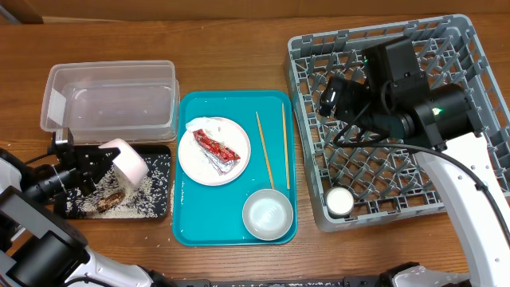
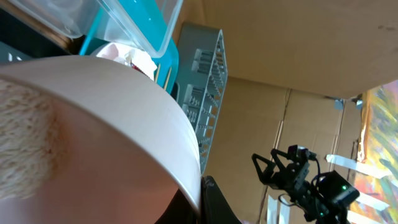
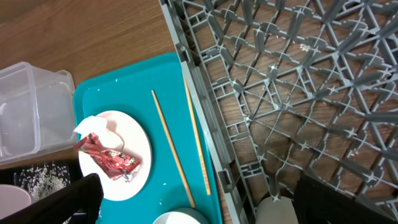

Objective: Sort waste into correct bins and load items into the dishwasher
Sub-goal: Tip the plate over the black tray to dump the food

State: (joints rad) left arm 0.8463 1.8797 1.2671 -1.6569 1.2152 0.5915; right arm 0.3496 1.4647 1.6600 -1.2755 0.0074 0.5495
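Observation:
My left gripper swings across, turns my bowl upright, lowers and releases it next, as bare teal tray beside the second bowl lies to its right in the overhead view.
My left gripper (image 1: 97, 163) is shut on the rim of a pink bowl (image 1: 127, 163), which is tipped over the black tray (image 1: 155, 209) where rice and brown scraps (image 1: 111, 199) lie. In the left wrist view the bowl (image 2: 112, 124) fills the lower left of the frame, its rim pinched between the fingers (image 2: 214, 202). The clear tub (image 1: 111, 100) stands behind the tray. On the teal tray (image 1: 191, 227) are a plate (image 1: 195, 163) with the red wrapper (image 1: 219, 147) and napkin (image 1: 203, 125), two chopsticks (image 1: 264, 147) and a second bowl (image 1: 268, 214). My right gripper (image 1: 335, 92) hangs open over the grey rack (image 1: 470, 96); a cup (image 1: 340, 201) stands in the rack's front corner.
The right wrist view looks down on the rack lattice (image 3: 280, 81), the chopsticks (image 3: 174, 149), the wrapper (image 3: 109, 158) on its plate and the cup (image 3: 273, 211) at the bottom edge. Bare wooden table runs behind the tub and along the front.

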